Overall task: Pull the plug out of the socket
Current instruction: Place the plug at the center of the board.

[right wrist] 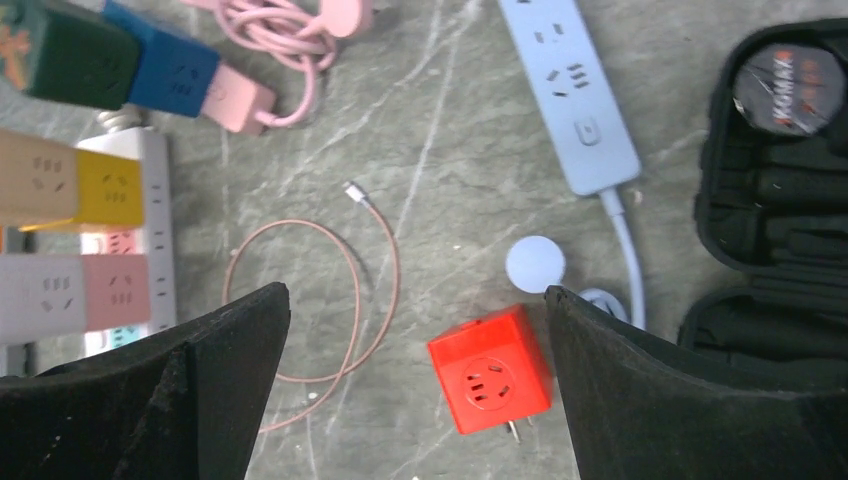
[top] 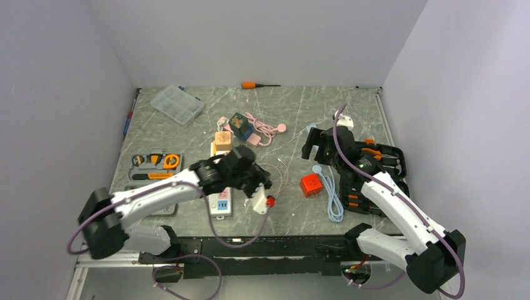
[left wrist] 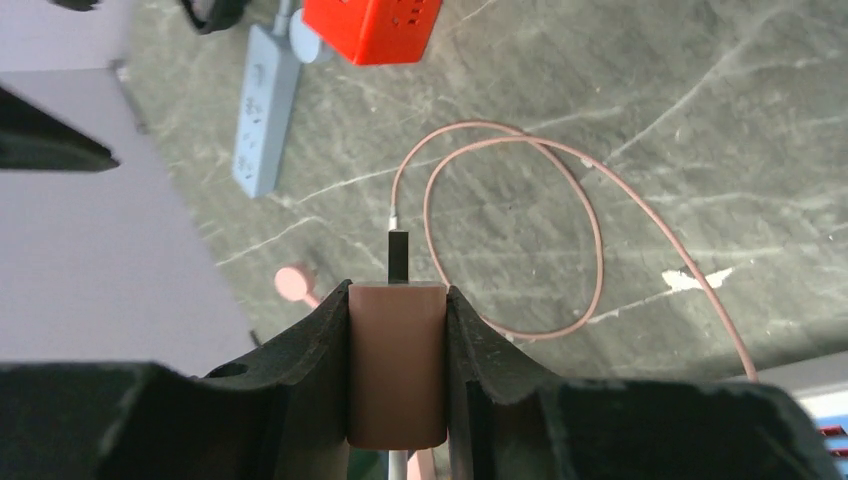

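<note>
Next, my left gripper moves down toward the red cube adapter and releases it by the pink cable loop, since the plug is already clear of the socket [top: 219,204].
The socket [top: 219,204] is a long white strip lying lengthways left of centre; its yellow and pink panels [right wrist: 158,200] carry cube adapters. My left gripper [top: 256,182] hovers just right of it, shut on a pinkish-brown plug [left wrist: 397,365] that fills the gap between both fingers [left wrist: 300,350]. A thin pink cable loop, a red cube adapter and a blue power strip show beyond the plug, and no socket shows under it. A short black piece [left wrist: 397,255] sticks out past the plug. My right gripper [right wrist: 417,291] stands wide open above the table, holding nothing.
A red cube adapter [right wrist: 490,370] lies below the right gripper, beside a thin pink cable loop [right wrist: 330,290]. A blue power strip [right wrist: 570,90] and a black tool case [top: 375,169] are at the right. A clear box [top: 178,104] and a screwdriver [top: 257,85] lie at the back.
</note>
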{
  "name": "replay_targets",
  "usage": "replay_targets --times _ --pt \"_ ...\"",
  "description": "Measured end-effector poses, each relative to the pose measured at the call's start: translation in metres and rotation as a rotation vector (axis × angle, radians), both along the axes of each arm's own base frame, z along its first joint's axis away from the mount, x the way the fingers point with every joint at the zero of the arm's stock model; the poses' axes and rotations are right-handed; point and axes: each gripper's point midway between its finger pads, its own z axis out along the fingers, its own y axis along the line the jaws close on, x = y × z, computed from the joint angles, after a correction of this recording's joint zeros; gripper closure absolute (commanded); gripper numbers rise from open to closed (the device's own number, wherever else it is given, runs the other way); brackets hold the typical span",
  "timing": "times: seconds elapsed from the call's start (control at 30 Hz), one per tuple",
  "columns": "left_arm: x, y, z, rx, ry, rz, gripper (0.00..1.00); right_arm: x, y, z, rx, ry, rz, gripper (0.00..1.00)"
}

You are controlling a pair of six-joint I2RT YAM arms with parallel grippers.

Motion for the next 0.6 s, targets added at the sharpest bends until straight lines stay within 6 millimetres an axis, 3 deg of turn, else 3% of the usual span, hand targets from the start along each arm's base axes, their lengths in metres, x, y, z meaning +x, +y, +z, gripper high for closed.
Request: replay_targets --times 0.23,0.37,0.47,0.6 --pt "0.012 -0.057 -0.025 0.134 0.128 0.054 1.00 -0.003 -0.034 -0.007 -0.008 0.041 -0.138 0.00" --pt "0.000 -0.073 -0.060 0.215 0.183 0.080 0.98 -0.009 -0.048 0.001 0.015 0.026 -0.189 0.00" --pt "-0.008 -0.084 -0.084 0.274 0.233 0.117 0.74 -0.012 -0.056 0.005 0.025 0.019 -0.215 0.00" --pt "-0.016 -0.097 -0.098 0.301 0.277 0.172 0.30 -0.015 -0.063 0.003 0.021 0.027 -0.236 0.00"
